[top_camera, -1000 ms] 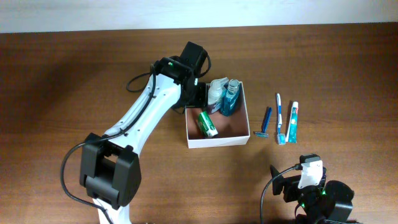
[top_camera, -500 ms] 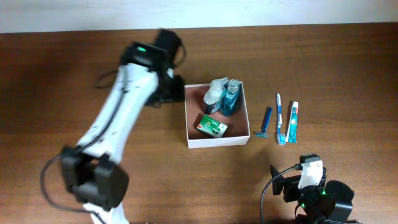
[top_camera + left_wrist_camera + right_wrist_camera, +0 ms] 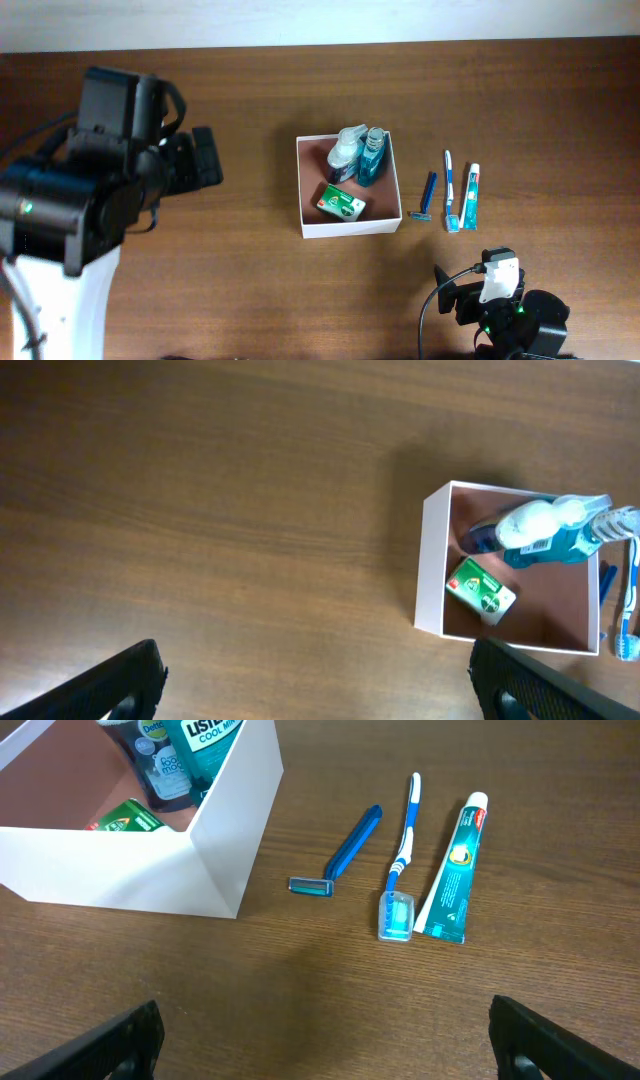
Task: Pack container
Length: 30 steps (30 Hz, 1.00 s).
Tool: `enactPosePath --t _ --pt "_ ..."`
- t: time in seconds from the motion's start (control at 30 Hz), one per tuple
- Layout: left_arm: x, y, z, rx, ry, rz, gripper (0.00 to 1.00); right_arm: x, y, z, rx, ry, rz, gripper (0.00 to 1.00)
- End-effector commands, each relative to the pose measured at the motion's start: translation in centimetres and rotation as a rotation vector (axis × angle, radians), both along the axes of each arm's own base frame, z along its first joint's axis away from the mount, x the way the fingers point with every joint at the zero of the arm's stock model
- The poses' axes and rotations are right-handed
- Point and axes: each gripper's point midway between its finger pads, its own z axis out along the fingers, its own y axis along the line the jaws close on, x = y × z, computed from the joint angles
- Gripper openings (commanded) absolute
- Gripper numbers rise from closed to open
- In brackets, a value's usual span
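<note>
My right gripper is to go up, move outward over the blue razor and then go down onto the handle (image 3: 429, 191) (image 3: 354, 843), because the razor is still outside the container.
The container (image 3: 350, 229) is a square white box with a reddish-brown floor at mid table. Inside it lie a green-and-white soap box (image 3: 341, 203), a white bottle (image 3: 347, 152) and a blue mouthwash bottle (image 3: 372, 155). My left gripper (image 3: 205, 160) hangs high, well left of the container, open and empty. In the left wrist view its fingers frame bare wood (image 3: 320, 680), with the container (image 3: 432, 570) off to the right. My right gripper (image 3: 325, 1040) stands open and empty near the table's front, short of the container's corner (image 3: 215, 870).
Right of the container lie a blue razor (image 3: 427, 195), a toothbrush (image 3: 450, 190) and a toothpaste tube (image 3: 470, 196), side by side. The right arm's base (image 3: 500, 300) sits at the front right. Bare wood surrounds the left gripper.
My left gripper let go of the soap box, which now lies flat in the container. It opened wide and drew back left and upward. The right arm has not moved.
</note>
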Motion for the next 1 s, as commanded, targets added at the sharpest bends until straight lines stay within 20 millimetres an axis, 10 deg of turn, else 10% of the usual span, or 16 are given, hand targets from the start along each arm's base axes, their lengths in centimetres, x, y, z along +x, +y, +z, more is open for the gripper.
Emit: enactPosePath --t 0.0,0.27,0.4,0.67,0.97 --pt "-1.7 0.9 0.9 0.018 -0.020 0.004 0.99 0.3 0.1 0.6 0.001 -0.032 0.006 0.99" --pt "-2.8 1.1 0.4 0.028 0.018 0.003 0.99 -0.3 5.2 4.1 0.290 -0.102 0.230 0.99" --pt "-2.8 1.1 0.4 0.028 0.018 0.003 0.99 0.0 5.2 6.8 0.432 -0.121 0.166 0.99" --pt "-2.8 1.1 0.4 0.028 0.018 0.003 0.99 0.9 1.4 18.3 0.233 -0.312 -0.014 0.99" --pt "-2.8 1.1 0.4 0.028 0.018 0.003 0.99 6.1 -2.5 16.1 0.202 0.331 -0.207 0.99"
